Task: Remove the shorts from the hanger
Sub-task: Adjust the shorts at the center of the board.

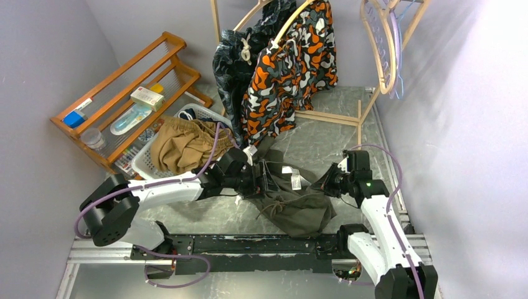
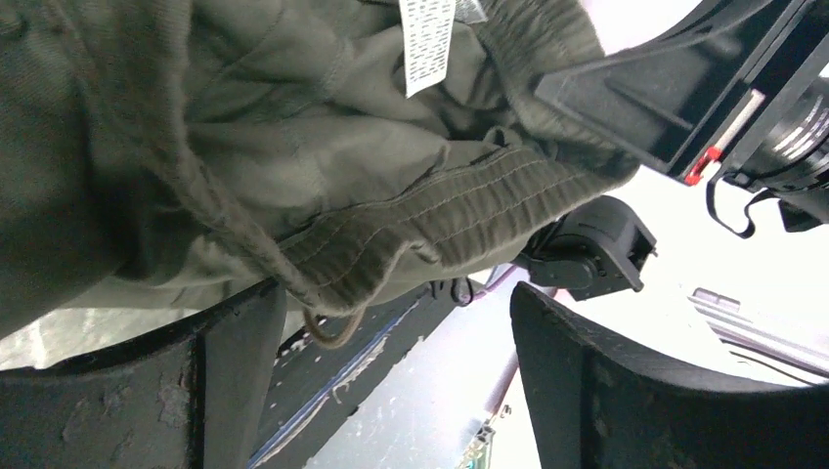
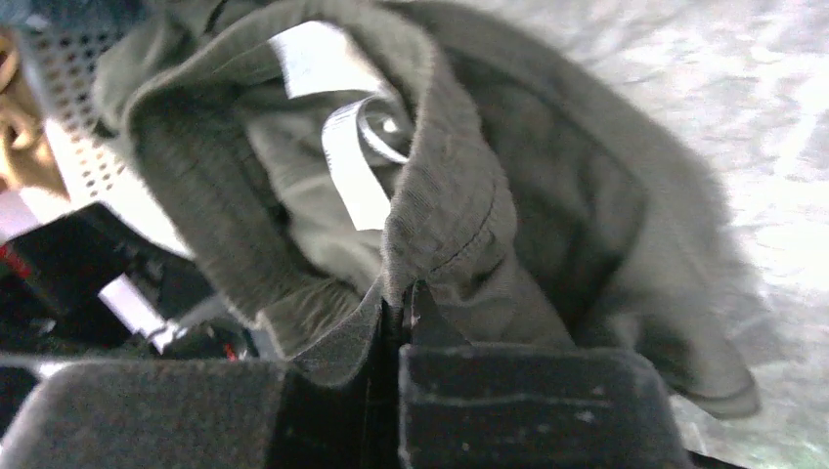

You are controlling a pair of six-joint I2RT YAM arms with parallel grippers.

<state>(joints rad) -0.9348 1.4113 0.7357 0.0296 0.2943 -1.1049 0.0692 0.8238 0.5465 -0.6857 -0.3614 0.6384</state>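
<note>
The shorts' waistband needs to go over the bunched cloth beside the shorts' drawstring, where my right gripper should carry and release it, because that cloth is to its left in the top view.
The olive-grey shorts lie bunched on the table between my two grippers. My right gripper is shut on their waistband, beside the white labels; in the top view this gripper is at the shorts' right edge. My left gripper is open, with the waistband and drawstring hanging just past its fingertips; in the top view it is at the shorts' left edge. The camouflage shorts and the leaf-print shorts hang on hangers at the back. The tan shorts lie in a basket. The navy pair is in the basket too.
A white laundry basket stands behind my left arm. A wooden shelf rack with small items leans at the far left. The wooden stand's base lies behind the shorts. Empty hangers hang at the top right. Grey walls close both sides.
</note>
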